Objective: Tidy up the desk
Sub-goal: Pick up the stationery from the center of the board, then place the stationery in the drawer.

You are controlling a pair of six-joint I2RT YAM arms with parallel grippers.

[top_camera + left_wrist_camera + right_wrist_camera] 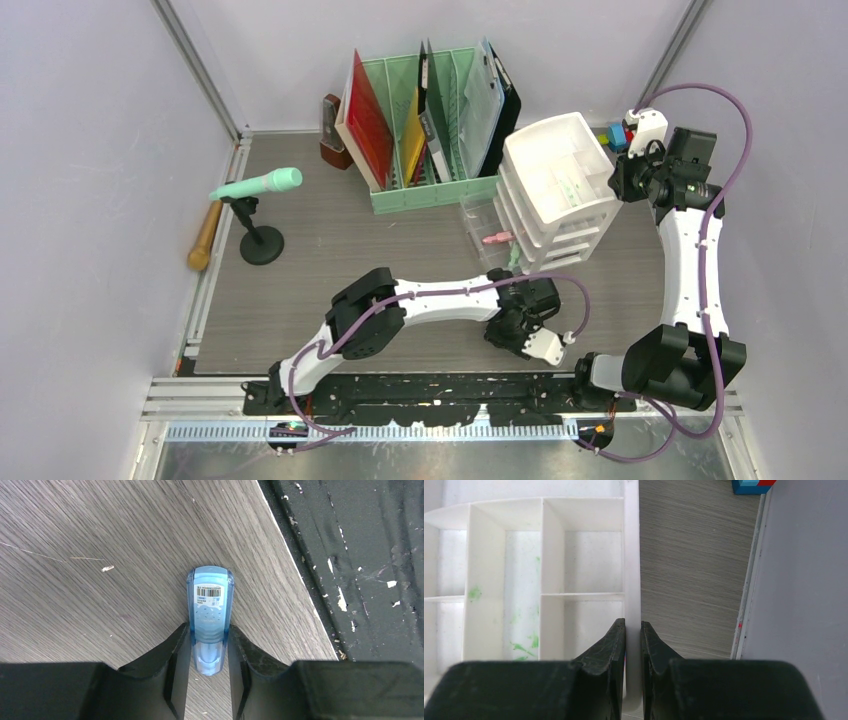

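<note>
My left gripper lifts the dispenser next and swings it outward, turning, over the open clear drawer's far part (482, 216), empty beside the pink piece.
On the grey-brown wood-grain desk (330, 240), near its front edge, lies a small translucent blue dispenser (210, 605) with a barcode label. My left gripper (210, 640) is shut on its near end, both fingers touching its sides; from above the gripper (512, 335) hides the dispenser. My right gripper (633, 627) is shut on the right rim (632, 555) of the white divided top tray of the drawer unit (555, 190), at back right, where the gripper (625, 180) reaches from the unit's right side.
A mint-green file rack (430, 130) with folders stands at the back. A green microphone on a black stand (258, 185) and a wooden stick (205, 235) are at the left. Blue and red blocks (615, 137) sit behind the drawers. A black rail (360, 555) borders the desk's front.
</note>
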